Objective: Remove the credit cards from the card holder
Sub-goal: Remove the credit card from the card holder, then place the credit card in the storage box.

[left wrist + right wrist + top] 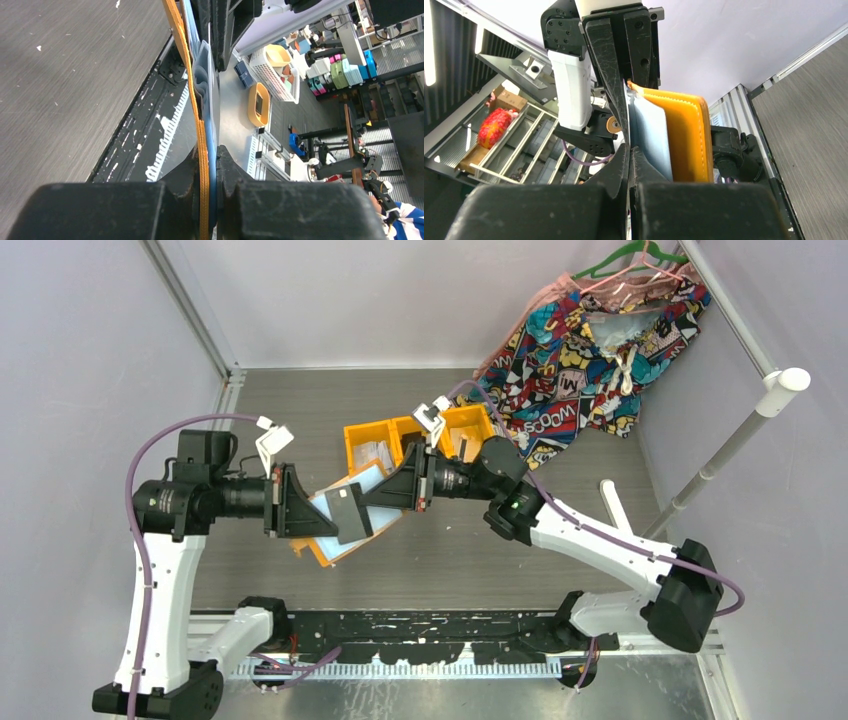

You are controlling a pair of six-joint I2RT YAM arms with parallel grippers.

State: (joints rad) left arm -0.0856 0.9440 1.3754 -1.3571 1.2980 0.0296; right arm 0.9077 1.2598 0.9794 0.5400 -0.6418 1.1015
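Note:
Next, my right gripper moves outward and then down over the middle orange tray [410, 434] to release the dark credit card [350, 512], since dark contents show in that tray.
The orange card holder [322, 550] hangs open above the table, its pale blue pockets [325, 510] facing up. My left gripper [312, 512] is shut on its left edge; in the left wrist view the orange cover [200, 130] and a blue pocket sit pinched between the jaws of that gripper [216, 155]. A dark credit card [350, 512] lies across the holder's right part, and my right gripper [372, 498] is shut on its edge. In the right wrist view the right gripper [629, 147] has its jaws pressed together beside the holder [686, 140]. Other cards are in the orange bin trays.
Orange bin trays [400, 440] stand just behind the grippers. A patterned cloth on hangers [590, 340] fills the back right corner. A white pole [730, 440] leans at the right, with a small white object [612, 502] on the grey table [300, 410].

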